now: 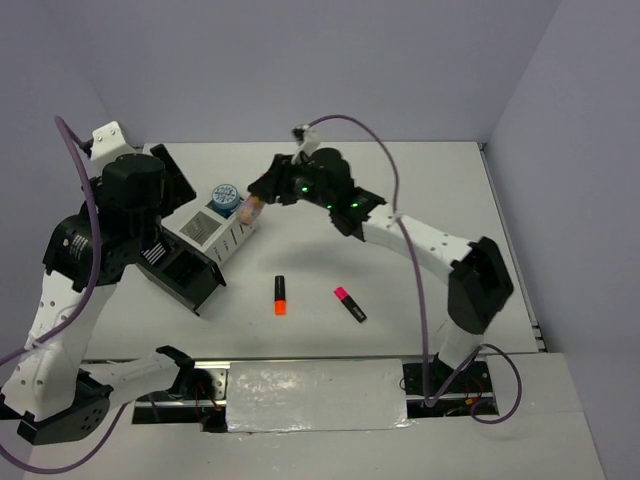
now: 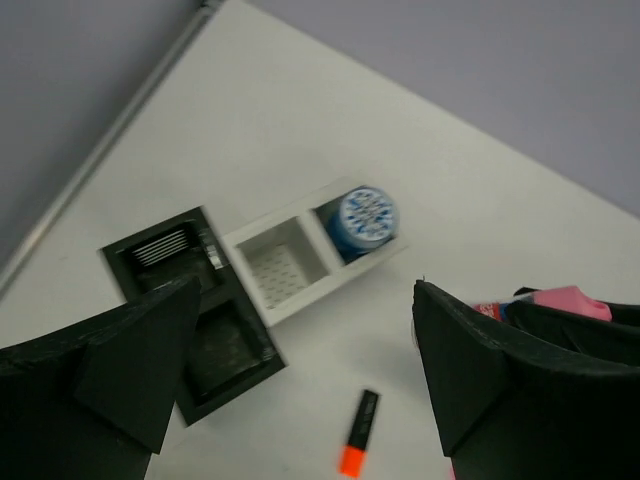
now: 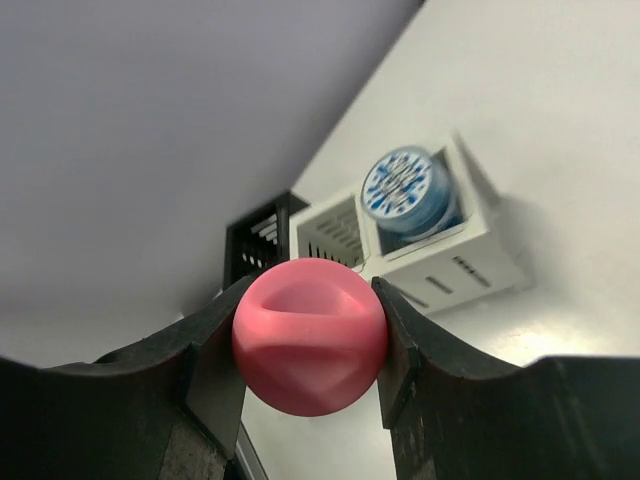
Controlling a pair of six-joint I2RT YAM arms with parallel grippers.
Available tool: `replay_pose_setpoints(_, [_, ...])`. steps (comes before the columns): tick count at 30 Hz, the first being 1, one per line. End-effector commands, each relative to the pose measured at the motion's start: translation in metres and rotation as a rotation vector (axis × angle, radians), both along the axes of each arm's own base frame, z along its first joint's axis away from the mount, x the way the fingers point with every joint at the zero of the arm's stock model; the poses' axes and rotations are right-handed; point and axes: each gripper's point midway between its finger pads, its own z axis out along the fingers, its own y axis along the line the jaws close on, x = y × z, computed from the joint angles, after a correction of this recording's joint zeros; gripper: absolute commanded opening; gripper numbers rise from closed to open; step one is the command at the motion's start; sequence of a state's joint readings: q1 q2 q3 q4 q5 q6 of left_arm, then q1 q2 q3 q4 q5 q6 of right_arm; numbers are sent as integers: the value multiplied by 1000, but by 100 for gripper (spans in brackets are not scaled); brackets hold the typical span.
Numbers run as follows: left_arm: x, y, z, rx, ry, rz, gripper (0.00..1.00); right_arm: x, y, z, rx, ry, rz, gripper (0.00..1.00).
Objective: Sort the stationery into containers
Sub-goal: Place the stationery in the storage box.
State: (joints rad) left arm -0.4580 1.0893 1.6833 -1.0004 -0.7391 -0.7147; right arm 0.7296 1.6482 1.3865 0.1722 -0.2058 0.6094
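The right gripper moves over the white organizer's empty section next, to the left in the top view, then goes down and releases the tube (image 3: 310,340).
The white organizer (image 1: 215,235) and the black organizer (image 1: 190,278) stand side by side at the left. A blue patterned tub (image 1: 225,195) sits in the white one's far compartment; its near compartment (image 2: 285,262) looks empty. My right gripper (image 1: 265,190) is shut on the pink tube (image 3: 310,340) and holds it in the air just right of the tub. My left gripper (image 1: 170,185) is open and empty, above the organizers. An orange highlighter (image 1: 281,295) and a pink highlighter (image 1: 350,304) lie on the table. No blue marker shows.
The table's back wall and right rail bound the white surface. A taped patch (image 1: 315,395) lies between the arm bases. The right arm spans from its base (image 1: 440,375) up across the right half of the table.
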Motion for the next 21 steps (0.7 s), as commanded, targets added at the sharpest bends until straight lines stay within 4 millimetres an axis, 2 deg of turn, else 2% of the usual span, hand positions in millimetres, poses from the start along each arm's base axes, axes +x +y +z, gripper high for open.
replay_pose_setpoints(1, [-28, 41, -10, 179, 120, 123, 99, -4, 50, 13, -19, -81, 33, 0])
replay_pose_setpoints(2, [-29, 41, -9, 174, 124, 121, 99, -2, 59, 29, -3, -112, 23, 0])
replay_pose_setpoints(3, [-28, 37, -9, 169, 128, 102, 99, -2, 74, 11, -46, -101, 39, 0])
replay_pose_setpoints(4, [-29, 37, -7, 169, 122, 92, 99, -2, 82, 9, -56, -107, 51, 0])
replay_pose_setpoints(5, [-31, 37, -5, 161, 115, 85, 99, -4, 90, 20, -57, -130, 59, 0])
replay_pose_setpoints(6, [-32, 35, -3, 153, 106, 73, 99, 0, 101, 2, -93, -116, 66, 0])
replay_pose_setpoints(7, [-32, 33, -3, 147, 107, 57, 99, 2, 108, 14, -85, -141, 68, 0])
replay_pose_setpoints(12, [-41, 25, -2, 102, 54, -27, 99, 15, 132, -18, -183, -162, 91, 0])
replay_pose_setpoints(16, [-46, 19, 1, 78, 21, -84, 99, 25, 144, -28, -210, -184, 112, 0])
replay_pose_setpoints(21, [-53, 19, 6, 99, 10, -122, 99, 14, 160, -41, -188, -178, 192, 0])
